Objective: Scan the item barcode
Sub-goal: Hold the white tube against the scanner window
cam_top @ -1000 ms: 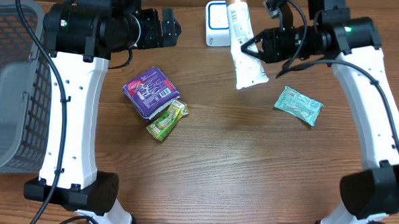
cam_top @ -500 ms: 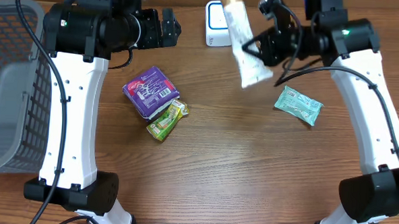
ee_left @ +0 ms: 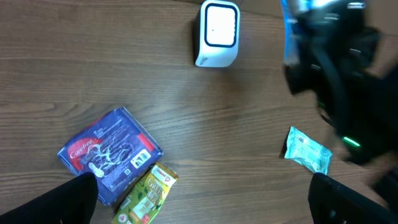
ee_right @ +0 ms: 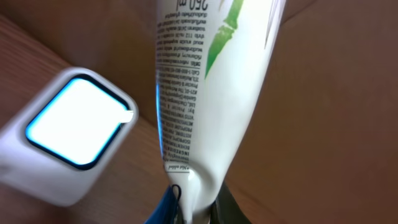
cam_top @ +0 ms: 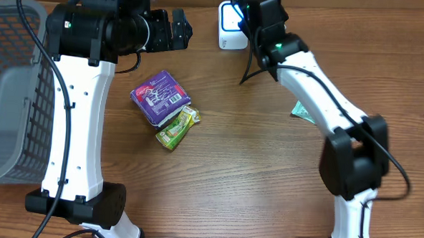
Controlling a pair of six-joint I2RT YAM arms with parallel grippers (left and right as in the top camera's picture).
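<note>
My right gripper should swing back and down to release the tube by the teal packet (cam_top: 303,111), as that lies below it, to its right in the overhead view.
A white tube (ee_right: 211,81) with green leaf art and small print hangs from my right gripper (ee_right: 193,210), which is shut on its crimped end. The printed side stands just right of the white scanner (ee_right: 68,134), whose window glows. In the overhead view my right gripper (cam_top: 251,12) is over the scanner (cam_top: 230,28) at the table's back edge, and the arm hides the tube. My left gripper (cam_top: 177,28) hangs open and empty left of the scanner; its wrist view shows the scanner (ee_left: 217,32) and the blurred right arm (ee_left: 342,74).
A purple packet (cam_top: 161,95) and a green-yellow sachet (cam_top: 177,126) lie left of centre. A teal packet (cam_top: 303,111) lies partly under the right arm. A grey basket (cam_top: 12,89) stands at the left edge.
My right arm has swung left with the tube, from right of the scanner to over it. The left arm has not moved.
</note>
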